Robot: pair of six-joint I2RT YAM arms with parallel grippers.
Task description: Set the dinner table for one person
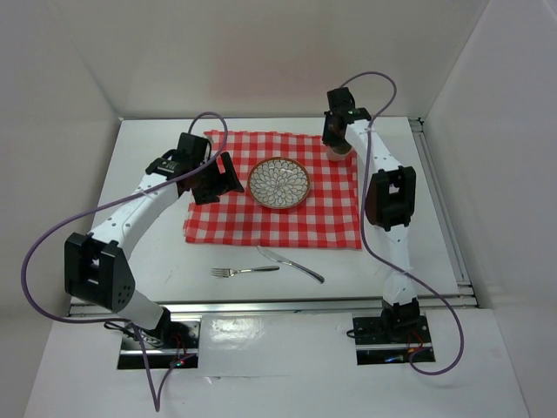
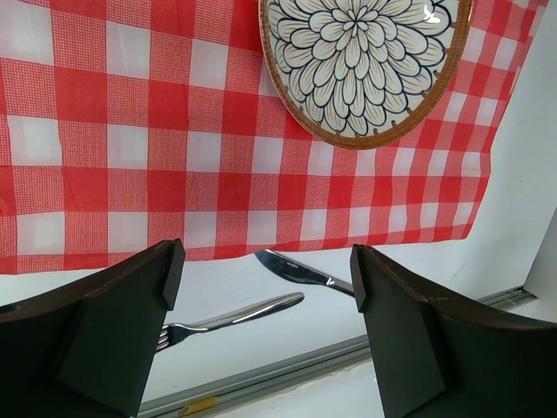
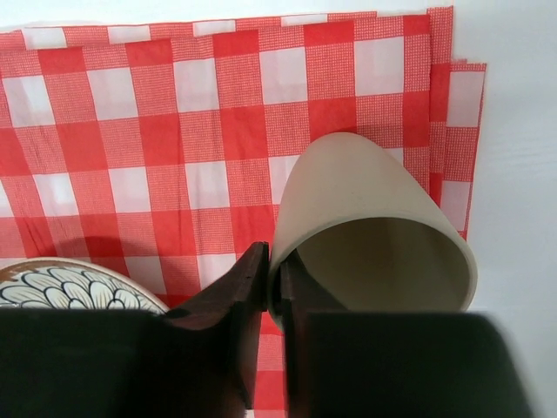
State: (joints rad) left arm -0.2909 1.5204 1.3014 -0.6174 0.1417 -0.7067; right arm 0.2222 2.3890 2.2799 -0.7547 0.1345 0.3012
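My left gripper is open beside the plate [image 1: 279,183], and the fork lies off the cloth. I will next bring this gripper back and down onto the fork's handle near its neck [image 1: 241,271].
The white dinner table [image 1: 148,252] carries a red-and-white checked cloth [image 1: 226,222] with a flower-patterned plate [image 1: 279,183] at its middle. My right gripper [image 3: 274,279] is shut on the rim of a beige cup [image 3: 365,200], one finger outside the wall and one inside. In the top view that cup [image 1: 339,155] is at the cloth's far right corner; whether it touches the cloth I cannot tell. My left gripper [image 2: 265,279] hangs open and empty over the cloth's left part, beside the plate [image 2: 365,61]. A fork [image 1: 244,271] and a knife [image 1: 291,264] lie on bare table before the cloth.
White walls close in the table at the back and both sides. A metal rail [image 1: 278,305] runs along the near edge, just in front of the fork [image 2: 231,318] and knife [image 2: 305,274]. Purple cables loop off both arms.
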